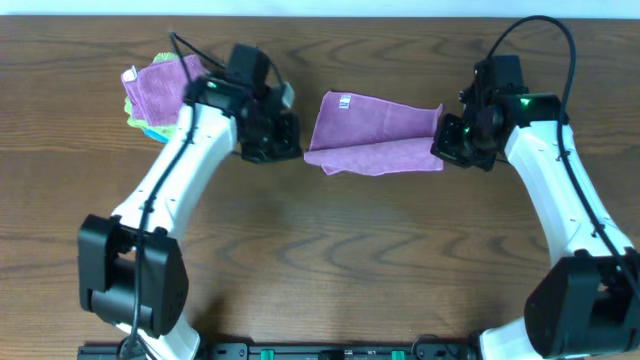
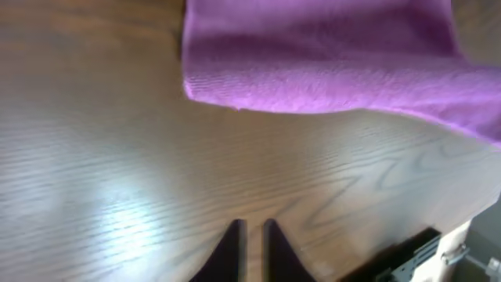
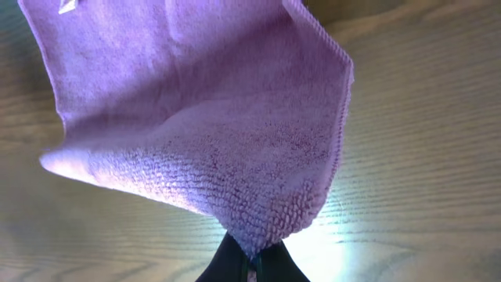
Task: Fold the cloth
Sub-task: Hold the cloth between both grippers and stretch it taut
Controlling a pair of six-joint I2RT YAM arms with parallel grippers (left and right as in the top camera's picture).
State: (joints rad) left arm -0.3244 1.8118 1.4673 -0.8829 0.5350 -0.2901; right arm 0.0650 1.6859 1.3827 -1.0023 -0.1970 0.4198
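Note:
I will carry the corner of the cloth I pinch outward with my right gripper over the cloth's unlabeled far corner (image 1: 436,110) and release it, since it stops short of the cloth's far edge.
A purple cloth (image 1: 375,135) lies folded over on the wooden table, a white label near its far left corner. My right gripper (image 1: 447,140) is shut on the cloth's right corner; in the right wrist view the cloth (image 3: 203,110) hangs up from the pinched fingertips (image 3: 252,258). My left gripper (image 1: 283,140) sits just left of the cloth, its fingers nearly together and holding nothing. In the left wrist view the fingers (image 2: 252,239) hover over bare wood, with the cloth's edge (image 2: 329,70) ahead of them.
A stack of folded cloths (image 1: 155,92), purple on top with green and blue beneath, lies at the far left of the table behind the left arm. The dark table edge and a fixture (image 2: 423,254) show at the lower right of the left wrist view.

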